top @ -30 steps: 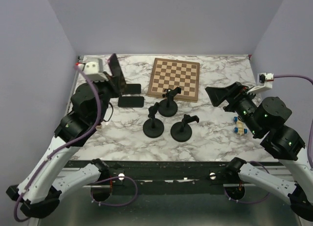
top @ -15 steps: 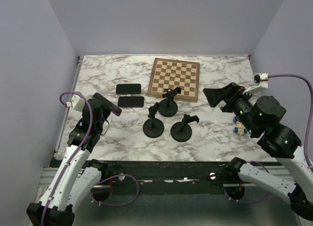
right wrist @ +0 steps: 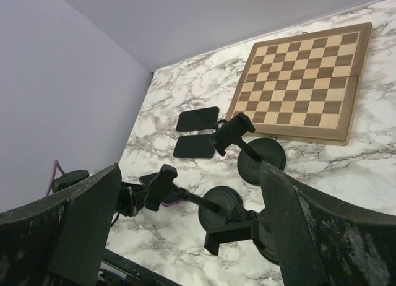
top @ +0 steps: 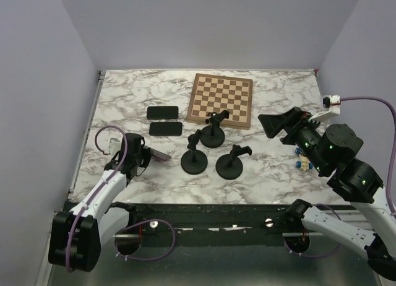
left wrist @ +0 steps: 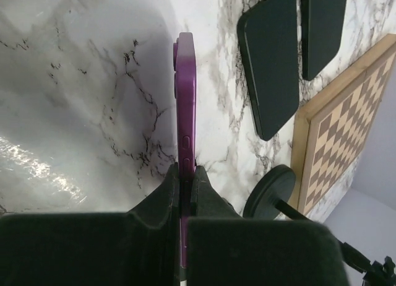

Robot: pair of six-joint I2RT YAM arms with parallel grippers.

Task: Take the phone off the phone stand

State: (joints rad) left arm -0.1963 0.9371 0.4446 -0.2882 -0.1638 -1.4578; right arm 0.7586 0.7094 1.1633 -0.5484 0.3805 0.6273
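Note:
I need to move the purple phone outward and down with my left gripper next to release it there, because bare marble (top: 166, 142) (left wrist: 224, 91) beside the nearer black phone is outward and below.
A purple phone (top: 162, 155) is out of the stands, clamped edge-on in my left gripper (top: 143, 156), low over the marble at the front left. In the left wrist view my left gripper (left wrist: 184, 171) is shut on the phone (left wrist: 185, 100). I cannot tell whether the phone touches the table. Three black phone stands (top: 194, 157) (top: 213, 132) (top: 230, 163) stand mid-table, all with bare clamps. My right gripper (top: 275, 124) hangs open and raised on the right, apart from them. In the right wrist view my right gripper (right wrist: 189, 168) looks onto the stands (right wrist: 219, 208) and the phone (right wrist: 168, 201).
Two black phones (top: 163, 112) (top: 166, 128) lie flat left of the stands. A wooden chessboard (top: 221, 99) lies at the back centre. A small yellow-and-blue object (top: 303, 161) sits under my right arm. Lilac walls close in the table on three sides.
My left arm has swung down from high at the back left to low at the front left, with the purple phone still in its grip. The right arm has barely shifted.

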